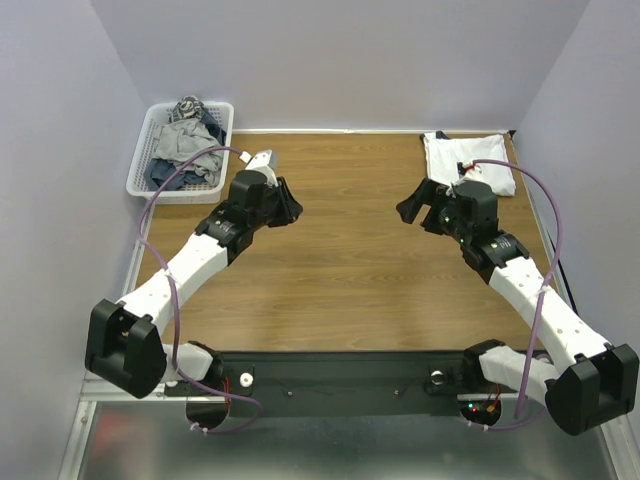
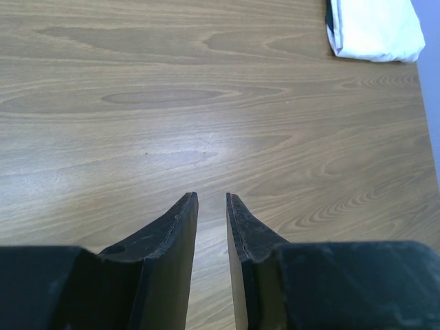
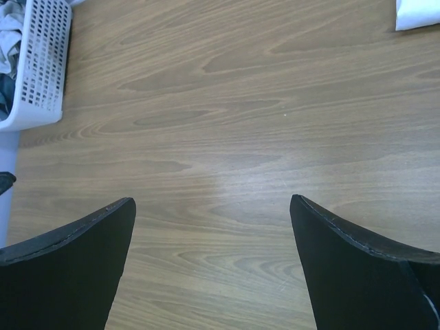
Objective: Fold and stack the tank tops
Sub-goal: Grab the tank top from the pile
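The tank top is above the darker ones, so my left gripper should next go outward over the basket [image 1: 150, 185] and down onto the light heather-grey tank top's fold [image 1: 202, 139].
A folded white tank top [image 1: 470, 165] lies at the table's far right corner; it also shows in the left wrist view [image 2: 377, 27] and at the edge of the right wrist view [image 3: 419, 14]. Several grey and dark blue-grey tank tops [image 1: 185, 140] lie crumpled in the white lattice basket [image 1: 150, 185] at the far left. My left gripper [image 1: 290, 205] hovers over bare wood, its jaws a narrow gap apart and empty [image 2: 212, 196]. My right gripper [image 1: 415, 205] is wide open and empty over bare wood [image 3: 213, 199], just near of the white top.
The wooden table [image 1: 350, 270] is enclosed by pale walls at the left, back and right. The basket [image 3: 45, 62] stands on the table's far left corner. Both arm bases sit on a black rail at the near edge.
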Motion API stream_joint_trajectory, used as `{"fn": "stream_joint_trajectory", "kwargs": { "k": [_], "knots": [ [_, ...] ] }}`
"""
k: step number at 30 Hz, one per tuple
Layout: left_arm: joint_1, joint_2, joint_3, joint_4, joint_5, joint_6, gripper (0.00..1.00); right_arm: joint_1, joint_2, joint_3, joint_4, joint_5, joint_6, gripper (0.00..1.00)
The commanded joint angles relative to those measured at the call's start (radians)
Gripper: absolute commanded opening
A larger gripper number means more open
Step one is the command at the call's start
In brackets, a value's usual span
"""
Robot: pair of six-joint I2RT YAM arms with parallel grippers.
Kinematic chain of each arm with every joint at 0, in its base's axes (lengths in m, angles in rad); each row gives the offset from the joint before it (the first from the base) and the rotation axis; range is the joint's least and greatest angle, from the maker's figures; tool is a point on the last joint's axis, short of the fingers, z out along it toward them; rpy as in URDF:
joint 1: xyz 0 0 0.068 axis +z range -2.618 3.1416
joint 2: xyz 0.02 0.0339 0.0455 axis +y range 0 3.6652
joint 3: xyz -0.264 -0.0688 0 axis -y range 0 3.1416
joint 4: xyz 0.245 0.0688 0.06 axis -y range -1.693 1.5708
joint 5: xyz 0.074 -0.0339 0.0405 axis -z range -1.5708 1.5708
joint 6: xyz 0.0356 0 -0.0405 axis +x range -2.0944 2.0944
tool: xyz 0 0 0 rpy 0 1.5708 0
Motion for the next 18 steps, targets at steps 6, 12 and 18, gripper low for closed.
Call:
{"fn": "stream_joint_trajectory", "kwargs": {
  "k": [6, 12, 18],
  "knots": [
    [0.017, 0.037, 0.139, -0.043, -0.162, -0.037, 0.35, -0.006, -0.011, 0.023, -0.035, -0.056, -0.049, 1.00],
    [0.247, 0.162, 0.310, -0.113, -0.206, -0.141, 0.35, -0.006, -0.012, 0.014, -0.037, -0.101, -0.046, 1.00],
    [0.427, 0.358, 0.474, -0.116, -0.404, -0.166, 0.48, -0.006, -0.001, 0.009, -0.037, -0.163, -0.040, 1.00]
  ]
}}
